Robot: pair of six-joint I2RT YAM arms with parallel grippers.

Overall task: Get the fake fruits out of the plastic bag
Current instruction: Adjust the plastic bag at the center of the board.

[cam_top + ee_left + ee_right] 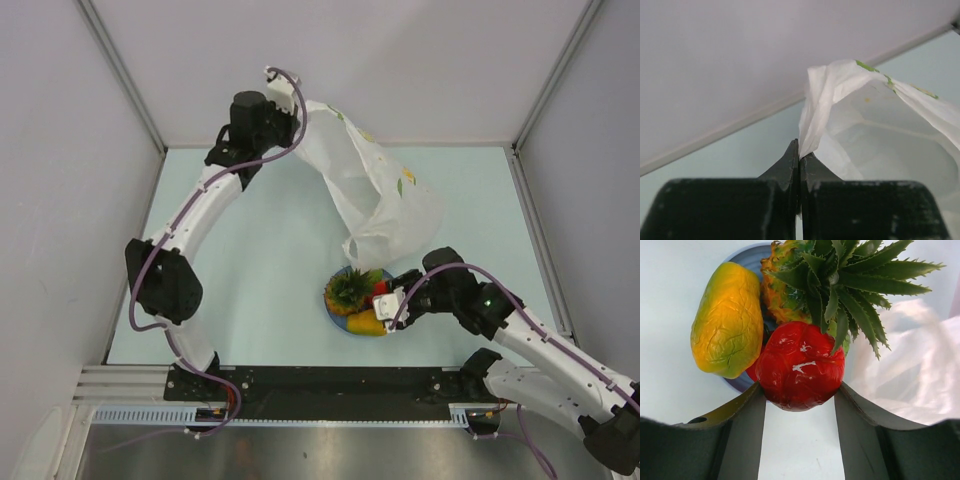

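My right gripper needs to go down next toward the gap between mango (367, 326) and pineapple below it and let go of the red fruit, because the plate holds the others.
My left gripper (300, 105) (800, 152) is shut on a bunched edge of the white plastic bag (375, 195) (880, 130), holding it up at the back so it drapes down to the table. My right gripper (385, 297) (800, 390) is shut on the red pepper-like fruit (379, 291) (800, 367), with a finger against each side of it. The fruit hangs at the right edge of the blue plate (333, 310) (747, 257). On the plate lie the pineapple (350, 290) (840, 275) and the yellow-orange mango (367, 326) (727, 320).
The bag's lower end (910, 375) rests crumpled on the pale table just behind and right of the plate. Grey walls close in the table at the back and on both sides. The left arm (190, 235) arches over the table's left half.
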